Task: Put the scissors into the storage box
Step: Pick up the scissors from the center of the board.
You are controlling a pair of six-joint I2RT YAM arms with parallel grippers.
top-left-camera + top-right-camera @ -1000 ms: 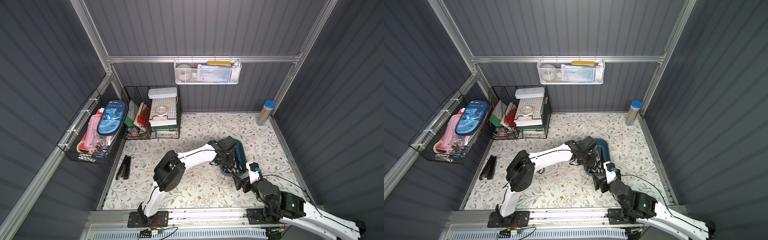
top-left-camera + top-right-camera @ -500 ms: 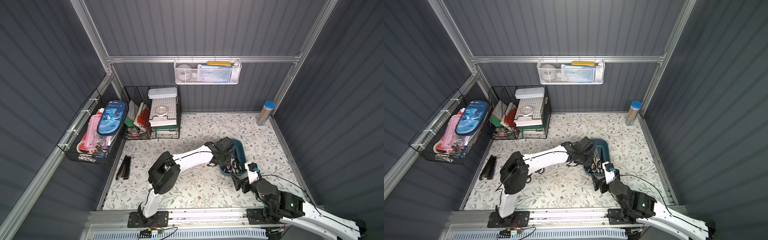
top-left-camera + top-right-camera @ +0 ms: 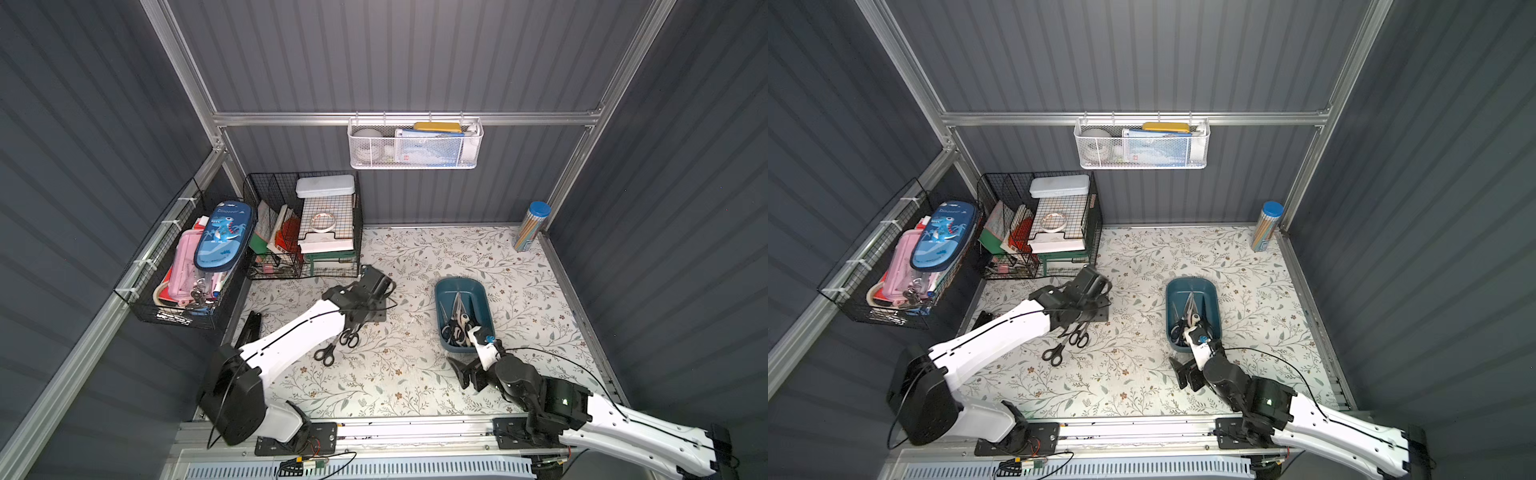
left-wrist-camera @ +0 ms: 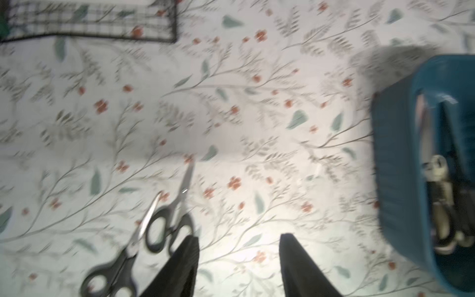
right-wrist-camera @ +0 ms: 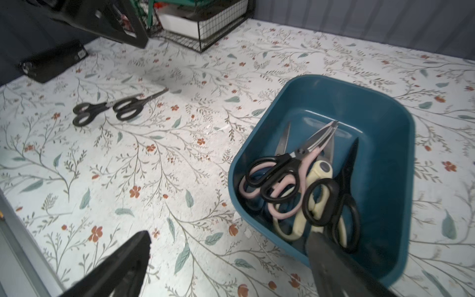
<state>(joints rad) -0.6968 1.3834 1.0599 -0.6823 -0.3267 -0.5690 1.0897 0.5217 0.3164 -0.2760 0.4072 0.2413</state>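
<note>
The handles of the table scissors nearer the box lie below and back from my left gripper, so it moves down and back onto them next.
The teal storage box (image 3: 459,282) (image 3: 1192,282) sits right of the table's centre, holding several scissors (image 5: 295,180): black-handled, pink and pale-yellow pairs. Two black-handled scissors (image 3: 336,345) (image 3: 1066,345) lie side by side on the floral table, left of centre. My left gripper (image 4: 239,237) hangs just above and beside them (image 4: 168,223), open, with only table between its fingers. My right gripper (image 5: 227,235) is open wide at the box's near corner. One fingertip is over the rim (image 5: 334,84), the other over bare table.
A black wire basket (image 3: 303,232) of books stands at the back left. Another (image 3: 183,266) hangs on the left wall, and a white mesh basket (image 3: 415,145) on the back rail. A pencil tube (image 3: 530,226) stands back right. A black bar-shaped object (image 3: 248,330) lies at the left edge.
My left arm has swung left from over the storage box to above the two black pairs, and its jaws have opened. The right arm has barely moved.
</note>
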